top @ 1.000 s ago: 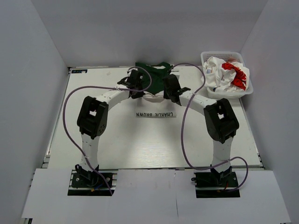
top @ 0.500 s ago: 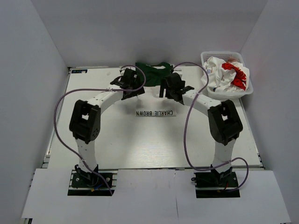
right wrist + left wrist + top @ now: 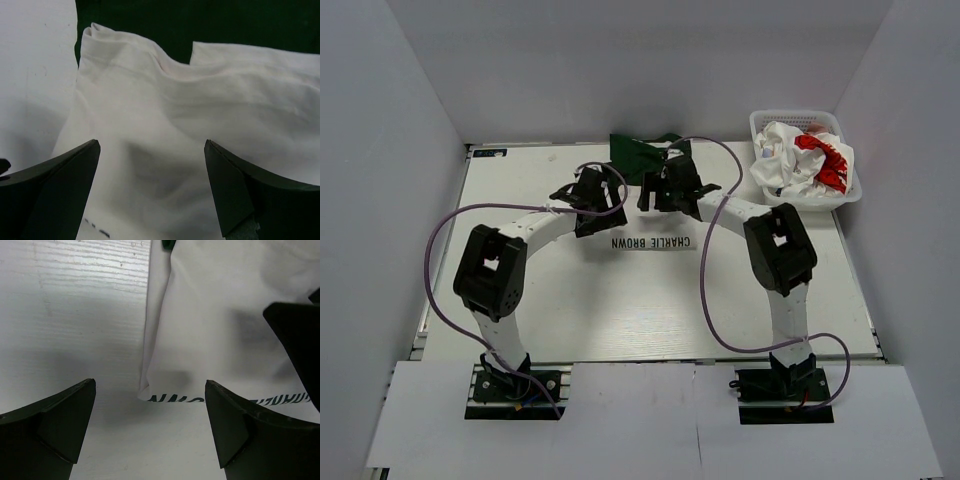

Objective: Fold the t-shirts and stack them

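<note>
My open fingers already frame the shirt's folded corner at the BROWN end (image 3: 613, 246) (image 3: 145, 393) of the print from above. I should lower my left gripper onto that corner next.
A white t-shirt with dark green sleeves (image 3: 645, 152) lies folded at the back middle of the table, its "CHARLIE BROWN" print (image 3: 654, 243) along the near edge. My left gripper (image 3: 590, 200) hovers open over its left part. In the left wrist view the open left gripper (image 3: 150, 385) frames the shirt's folded corner (image 3: 220, 315) and the print (image 3: 170, 399). My right gripper (image 3: 670, 192) hangs open over the middle of the shirt. The right wrist view shows the open right gripper (image 3: 151, 145) above white cloth (image 3: 200, 110), with green cloth (image 3: 200, 20) beyond. A second t-shirt, white with red print (image 3: 805, 160), sits crumpled in the basket.
A white plastic lattice basket (image 3: 842, 192) stands at the back right corner of the table (image 3: 520, 310). White walls close in the table on the left, back and right. Purple cables loop from both arms over the table.
Both grippers have opened and let go of the shirt. The left gripper has drawn back toward the near side, and the right gripper has shifted left.
</note>
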